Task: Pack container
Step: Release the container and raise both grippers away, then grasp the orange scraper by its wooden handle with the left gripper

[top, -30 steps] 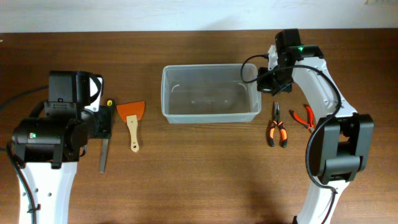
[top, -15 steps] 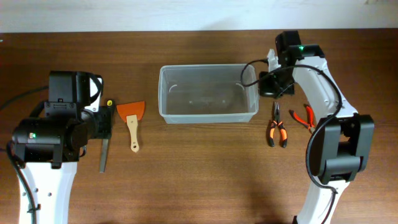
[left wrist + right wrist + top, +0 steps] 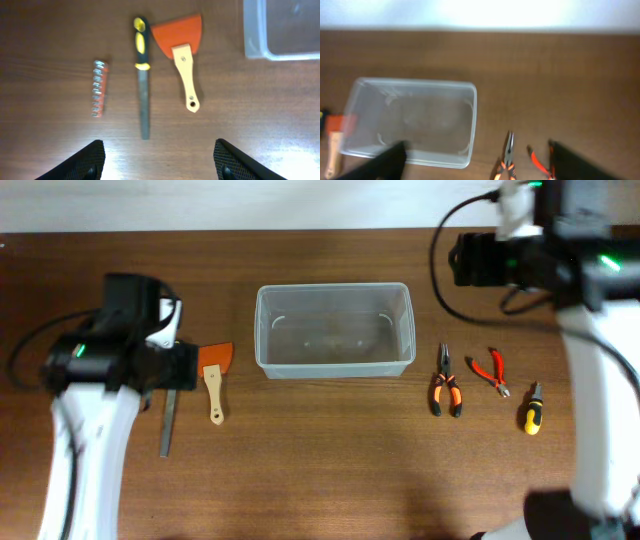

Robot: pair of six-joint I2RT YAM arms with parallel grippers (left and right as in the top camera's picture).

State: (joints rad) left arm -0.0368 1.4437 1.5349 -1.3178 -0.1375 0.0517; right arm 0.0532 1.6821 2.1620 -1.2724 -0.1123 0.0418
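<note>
Next, my left gripper moves down toward the container, then onto the pale handle beside the orange blade, as the scraper lies nearest the container.
The container, a clear plastic bin, stands empty at the middle of the table. It also shows in the right wrist view as the container and, by one corner, in the left wrist view as the container. My left gripper hangs open above the table, nothing between its fingers. Below it lie a yellow-handled file, an orange scraper and a bit strip. My right gripper is open, high above the container's right end, blurred.
Right of the container lie orange-handled pliers, red cutters and a yellow-and-black screwdriver. The scraper and file lie left of it, beside the left arm. The right arm is raised close to the overhead camera.
My right gripper has opened, left the container's right end and risen high. The container slid slightly left. My left gripper has opened and its arm has lowered and shifted right.
</note>
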